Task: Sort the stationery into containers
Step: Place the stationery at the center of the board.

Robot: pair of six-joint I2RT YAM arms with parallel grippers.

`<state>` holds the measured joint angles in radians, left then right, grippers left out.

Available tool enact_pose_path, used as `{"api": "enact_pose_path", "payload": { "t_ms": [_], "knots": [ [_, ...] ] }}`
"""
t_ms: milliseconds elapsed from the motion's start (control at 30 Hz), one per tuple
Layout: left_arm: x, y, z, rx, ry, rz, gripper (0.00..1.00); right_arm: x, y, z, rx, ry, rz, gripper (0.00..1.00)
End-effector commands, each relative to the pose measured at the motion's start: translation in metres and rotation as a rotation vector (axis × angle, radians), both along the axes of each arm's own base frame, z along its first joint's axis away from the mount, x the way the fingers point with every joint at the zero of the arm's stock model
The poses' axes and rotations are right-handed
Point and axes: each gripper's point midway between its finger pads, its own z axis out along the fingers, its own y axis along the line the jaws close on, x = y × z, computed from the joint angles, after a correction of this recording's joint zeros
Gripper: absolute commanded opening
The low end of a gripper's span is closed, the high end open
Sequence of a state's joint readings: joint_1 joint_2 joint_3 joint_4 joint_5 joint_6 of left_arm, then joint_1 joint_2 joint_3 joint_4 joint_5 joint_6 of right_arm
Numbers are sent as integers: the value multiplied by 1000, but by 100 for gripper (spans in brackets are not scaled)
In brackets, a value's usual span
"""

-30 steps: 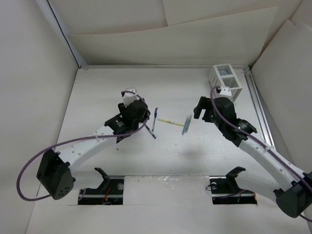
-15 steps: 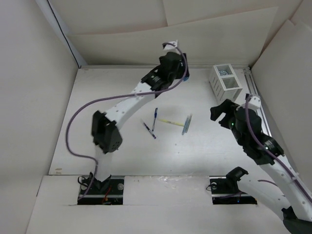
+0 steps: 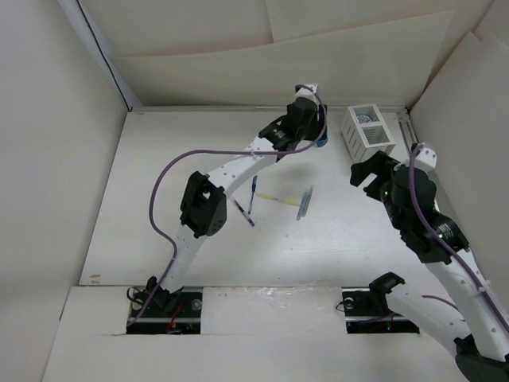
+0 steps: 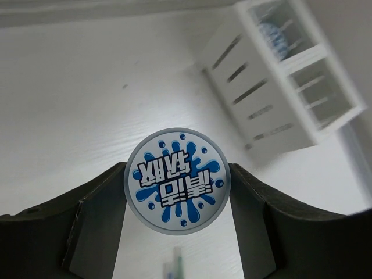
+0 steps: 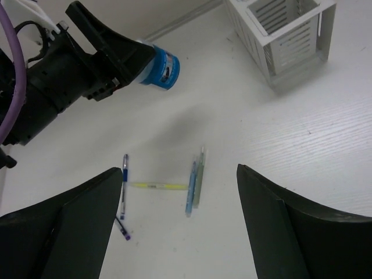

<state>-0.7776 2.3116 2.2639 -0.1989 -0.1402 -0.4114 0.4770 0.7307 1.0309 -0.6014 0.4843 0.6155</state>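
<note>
The bare tabletop beside the pale-yellow stick (image 3: 276,197) is clear, so my left gripper should pull back, lower the can onto that patch and let go of it.
My left gripper (image 3: 316,137) is shut on a round blue-and-white can (image 4: 176,180) and holds it above the table, just left of the white slatted organizer box (image 3: 369,135). The can also shows in the right wrist view (image 5: 160,65). A second can (image 4: 278,34) lies in the box's far compartment. The dark blue pen (image 3: 252,194), the pale-yellow stick (image 3: 276,197) and the light-blue stick (image 3: 304,204) lie on the table's middle. My right gripper (image 5: 179,168) is open and empty, raised to the right of the sticks, in front of the box (image 5: 285,32).
A short dark purple-tipped pen (image 3: 243,213) lies beside the blue pen. A grey-green stick (image 5: 199,177) lies against the light-blue stick (image 5: 190,189). White walls close in the back and sides. A metal rail (image 3: 421,175) runs along the right edge.
My left arm has swung from the table's left middle to the far back, carrying the can up beside the box. My right arm has drawn back to the right.
</note>
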Motion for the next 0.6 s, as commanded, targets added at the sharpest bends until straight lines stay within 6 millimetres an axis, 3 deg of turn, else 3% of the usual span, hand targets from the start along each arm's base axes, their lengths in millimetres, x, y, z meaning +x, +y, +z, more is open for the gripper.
{"api": "enact_pose_path", "payload": {
  "t_ms": [0,67,100,167,267,467,567],
  "knots": [
    [8,40,16,75,-87,136,25,12,10,-10,1,-1,45,85],
    [8,49,-8,139,-67,162,25,24,16,-35,-14,54,58,85],
    [10,54,-10,157,-78,183,25,29,24,-38,-3,50,83,85],
    [13,52,-30,183,-57,180,25,41,27,-60,-28,97,83,84],
    [11,53,-44,207,-36,178,26,55,36,-71,-19,105,103,84],
    [7,62,-91,257,23,175,31,89,51,-113,-31,195,126,84],
    [0,61,-98,238,51,158,30,95,58,-126,-32,223,144,84]
  ]
}}
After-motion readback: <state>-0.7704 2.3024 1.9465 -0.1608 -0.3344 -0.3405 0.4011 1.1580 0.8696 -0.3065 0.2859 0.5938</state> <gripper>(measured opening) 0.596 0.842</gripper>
